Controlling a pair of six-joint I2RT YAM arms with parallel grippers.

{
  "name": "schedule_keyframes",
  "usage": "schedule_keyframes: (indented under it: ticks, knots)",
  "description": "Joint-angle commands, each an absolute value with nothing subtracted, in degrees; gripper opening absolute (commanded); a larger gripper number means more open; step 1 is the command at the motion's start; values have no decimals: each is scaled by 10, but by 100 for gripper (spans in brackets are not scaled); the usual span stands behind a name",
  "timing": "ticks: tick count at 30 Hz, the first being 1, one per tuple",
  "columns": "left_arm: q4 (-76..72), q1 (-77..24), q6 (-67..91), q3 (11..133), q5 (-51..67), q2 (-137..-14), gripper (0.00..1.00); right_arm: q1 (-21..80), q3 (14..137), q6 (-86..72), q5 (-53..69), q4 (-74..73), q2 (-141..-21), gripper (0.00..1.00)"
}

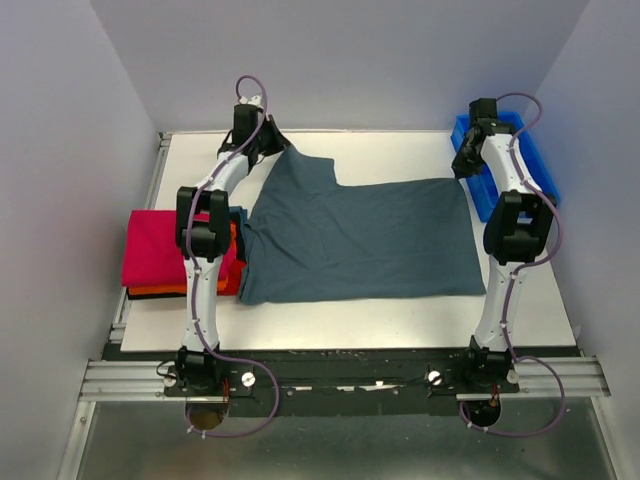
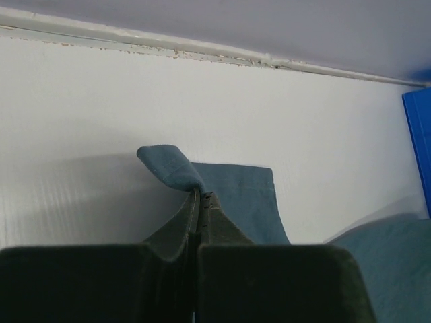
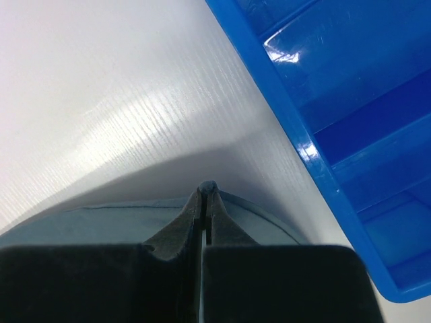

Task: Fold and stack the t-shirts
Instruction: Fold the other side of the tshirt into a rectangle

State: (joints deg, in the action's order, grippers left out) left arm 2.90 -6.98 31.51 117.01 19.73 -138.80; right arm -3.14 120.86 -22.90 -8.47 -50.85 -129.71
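The held corner goes back onto the shirt's tray-side end [image 1: 462, 216] next, back from my right gripper, which then releases it, since the cloth lies unfolded.
The slate grey-blue t-shirt [image 1: 360, 240] lies spread across the white table. My left gripper [image 1: 272, 140] is shut on its far left corner, lifting a fold of cloth [image 2: 176, 168] off the table; a flap of the shirt hangs behind the fingertips [image 2: 195, 202]. My right gripper [image 1: 463, 168] is shut on the shirt's far right corner [image 3: 207, 187], with the cloth edge [image 3: 101, 219] spreading to both sides. A folded crimson-pink t-shirt [image 1: 152, 248] lies on a folded orange t-shirt [image 1: 160, 291] at the table's left edge.
A rigid bright blue compartment tray [image 1: 530, 160] stands at the far right corner, close beside my right gripper; it also shows in the right wrist view [image 3: 337, 101]. The table's back edge [image 2: 202, 52] meets the wall. The left arm [image 1: 205, 230] passes over the folded stack.
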Motion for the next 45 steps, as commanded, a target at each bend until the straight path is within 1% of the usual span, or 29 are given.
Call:
schedule_keyframes:
  ticks: [1,6,10,17,22,31,40,45]
  knots:
    - [42,-77,294,1156,182,-1385,0,-45,1201,-233,-97,-512,-1295,2]
    - [32,-85,278,1122,178,-1354,0,-54,1198,-235,-75,-512,-1291,1]
    - [4,-91,259,1056,161,-1300,0,-54,1173,-235,-55,-503,-1276,1]
    - [-36,-104,236,934,135,-1205,0,-54,1064,-243,-16,-458,-1212,1]
    - [-73,-111,217,847,106,-1129,0,-54,1017,-241,-25,-453,-1172,1]
    - [-88,-122,201,736,69,-1017,0,-60,949,-242,-29,-449,-1098,1]
    - [-107,-154,194,621,5,-903,0,-77,867,-244,-24,-432,-1029,1]
    - [-74,-187,171,597,-87,-836,0,-80,839,-243,-23,-424,-1008,1]
